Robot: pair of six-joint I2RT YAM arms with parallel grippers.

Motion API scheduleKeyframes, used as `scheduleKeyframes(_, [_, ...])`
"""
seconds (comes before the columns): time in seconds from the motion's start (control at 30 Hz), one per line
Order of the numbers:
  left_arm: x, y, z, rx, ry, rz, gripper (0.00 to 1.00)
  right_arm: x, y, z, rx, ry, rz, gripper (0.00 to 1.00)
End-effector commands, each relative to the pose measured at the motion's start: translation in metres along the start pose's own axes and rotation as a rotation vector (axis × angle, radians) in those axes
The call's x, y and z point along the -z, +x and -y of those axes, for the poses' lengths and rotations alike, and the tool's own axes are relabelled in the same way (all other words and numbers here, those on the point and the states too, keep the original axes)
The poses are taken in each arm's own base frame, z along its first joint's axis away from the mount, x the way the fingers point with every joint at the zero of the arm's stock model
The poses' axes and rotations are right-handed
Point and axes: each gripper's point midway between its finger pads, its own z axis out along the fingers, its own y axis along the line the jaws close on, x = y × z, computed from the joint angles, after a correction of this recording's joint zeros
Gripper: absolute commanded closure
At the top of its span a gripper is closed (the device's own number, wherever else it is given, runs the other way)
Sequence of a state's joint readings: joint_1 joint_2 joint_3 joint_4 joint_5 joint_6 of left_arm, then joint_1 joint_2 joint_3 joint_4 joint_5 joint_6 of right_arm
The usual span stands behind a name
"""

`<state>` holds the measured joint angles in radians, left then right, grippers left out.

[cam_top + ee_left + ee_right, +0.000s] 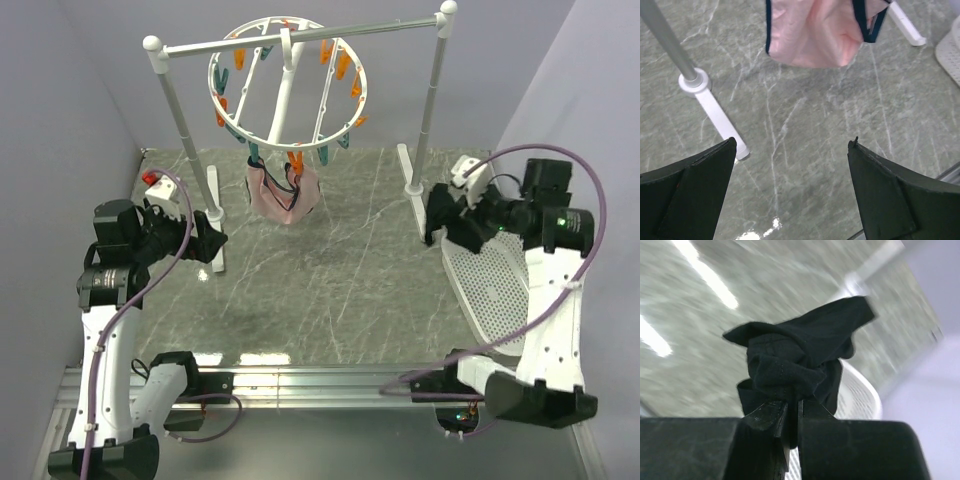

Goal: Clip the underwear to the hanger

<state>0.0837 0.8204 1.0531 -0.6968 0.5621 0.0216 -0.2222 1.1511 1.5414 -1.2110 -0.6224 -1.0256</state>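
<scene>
My right gripper will next swing left in the top view to the clear tabletop below it, put the black underwear (797,355) down and let go of it.
The hanger (287,85), a white ring with orange and teal clothespins, hangs by its hook from the rail at the back. My right gripper (793,410) is shut on the black underwear (797,355), which is bunched into a crumpled lump in front of the jaws. In the top view the right gripper (438,222) is held above the table at the right, beside the stand's right post and well below the ring. My left gripper (792,145) is open and empty, at the left of the table (212,240), facing the middle.
A pink garment (283,195) with dark trim hangs clipped under the ring; it also shows in the left wrist view (815,32). The white-and-silver rail stand (175,110) has feet on the table (715,110). A white perforated tray (490,280) lies under the right arm.
</scene>
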Motion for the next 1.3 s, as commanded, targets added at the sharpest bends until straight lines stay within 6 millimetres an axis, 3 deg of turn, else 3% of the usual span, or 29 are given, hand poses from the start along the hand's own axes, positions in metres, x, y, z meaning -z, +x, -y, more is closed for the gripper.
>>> scheduleKeyframes(0.0, [0.016, -0.03, 0.023, -0.064, 0.078, 0.119, 0.02, -0.006, -0.039, -0.048, -0.044, -0.111, 0.131, 1.0])
scheduleKeyframes(0.1, [0.023, -0.027, 0.031, -0.113, 0.101, 0.147, 0.02, -0.031, -0.052, -0.075, -0.058, -0.197, 0.178, 1.0])
scheduleKeyframes(0.13, [0.027, -0.026, 0.035, -0.145, 0.113, 0.163, 0.03, -0.045, -0.044, -0.091, -0.103, -0.248, 0.155, 1.0])
scheduleKeyframes(0.2, [0.028, -0.021, 0.038, -0.181, 0.13, 0.164, 0.03, -0.06, -0.048, -0.104, -0.102, -0.288, 0.177, 1.0])
scheduleKeyframes(0.23, [0.03, -0.017, 0.042, -0.219, 0.152, 0.156, 0.03, -0.07, -0.045, -0.125, -0.139, -0.365, 0.173, 1.0])
scheduleKeyframes(0.3, [0.03, -0.009, 0.045, -0.249, 0.18, 0.132, 0.04, -0.081, -0.047, -0.141, -0.176, -0.448, 0.188, 1.0])
scheduleKeyframes(0.47, [0.027, 0.023, 0.052, -0.352, 0.283, 0.061, 0.09, -0.096, -0.055, -0.195, -0.218, -0.663, 0.205, 1.0])
scheduleKeyframes(0.6, [0.026, 0.041, 0.058, -0.425, 0.342, 0.052, 0.09, -0.1, -0.061, -0.221, -0.25, -0.775, 0.217, 1.0])
scheduleKeyframes(0.8, [0.023, 0.07, 0.063, -0.552, 0.441, 0.035, 0.1, -0.076, -0.1, -0.234, -0.344, -0.971, 0.371, 1.0])
scheduleKeyframes(0.87, [0.021, 0.073, 0.06, -0.57, 0.438, 0.026, 0.1, -0.076, -0.099, -0.236, -0.476, -1.006, 0.342, 1.0])
scheduleKeyframes(0.93, [0.018, 0.076, 0.059, -0.576, 0.45, 0.009, 0.1, -0.099, -0.078, -0.23, -0.566, -0.939, 0.314, 1.0])
scheduleKeyframes(0.97, [0.017, 0.076, 0.058, -0.571, 0.454, 0.004, 0.1, -0.114, -0.066, -0.228, -0.598, -0.893, 0.282, 0.94])
scheduleKeyframes(1.0, [0.015, 0.077, 0.058, -0.567, 0.459, -0.003, 0.1, -0.128, -0.044, -0.23, -0.647, -0.863, 0.217, 0.83])
scheduleKeyframes(1.07, [0.008, 0.078, 0.055, -0.559, 0.458, -0.019, 0.1, -0.159, -0.01, -0.218, -0.716, -0.766, 0.107, 0.46])
scheduleKeyframes(1.17, [-0.002, 0.081, 0.048, -0.546, 0.438, -0.048, 0.11, -0.181, 0.028, -0.191, -0.836, -0.64, -0.013, 0.4])
scheduleKeyframes(1.27, [-0.011, 0.091, 0.051, -0.555, 0.458, -0.083, 0.12, -0.184, 0.045, -0.157, -0.808, -0.486, -0.045, 0.39])
